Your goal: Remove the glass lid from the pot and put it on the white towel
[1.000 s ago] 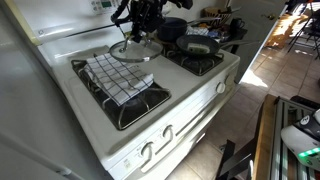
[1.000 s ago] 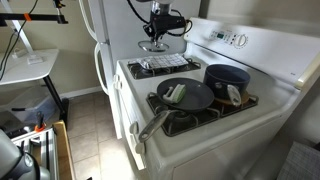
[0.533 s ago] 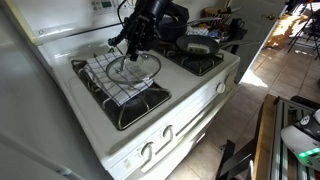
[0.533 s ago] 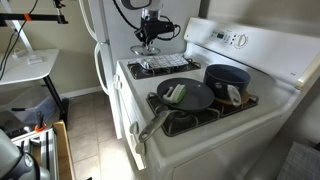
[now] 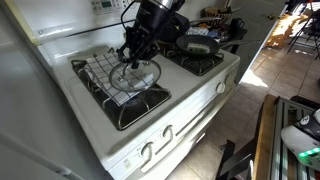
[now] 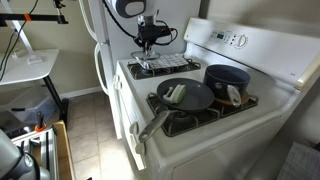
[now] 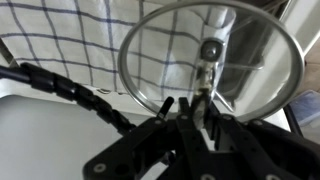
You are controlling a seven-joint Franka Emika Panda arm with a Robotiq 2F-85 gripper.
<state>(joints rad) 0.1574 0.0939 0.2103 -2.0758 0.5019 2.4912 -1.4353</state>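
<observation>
My gripper still holds the glass lid (image 5: 136, 75) tilted above the white towel (image 5: 103, 70), so it will lower the lid onto the towel next, then release the lid's handle.
The glass lid (image 5: 136, 75) has a metal rim and a silver knob, and hangs tilted just over the white towel (image 5: 103, 70). My gripper (image 5: 133, 60) is shut on the lid's handle from above. In the wrist view the fingers (image 7: 192, 108) pinch the handle of the lid (image 7: 235, 45), and the checked towel (image 7: 70, 40) lies behind it. The towel (image 6: 165, 66) covers the stove's rear burner, with the gripper (image 6: 150, 44) above it. The dark pot (image 6: 227, 78) stands uncovered on another burner. In an exterior view the pot (image 5: 172, 28) is partly hidden by the arm.
A dark frying pan (image 6: 186, 96) with a long handle holds a green and white object on the burner beside the pot. Bare burner grates (image 5: 135, 105) lie beside the towel. The stove's back panel (image 6: 235, 40) and a white fridge (image 6: 105, 30) border the cooktop.
The arm has moved the lid a little sideways over the towel and lowered it close to the cloth. The grip on the handle is unchanged.
</observation>
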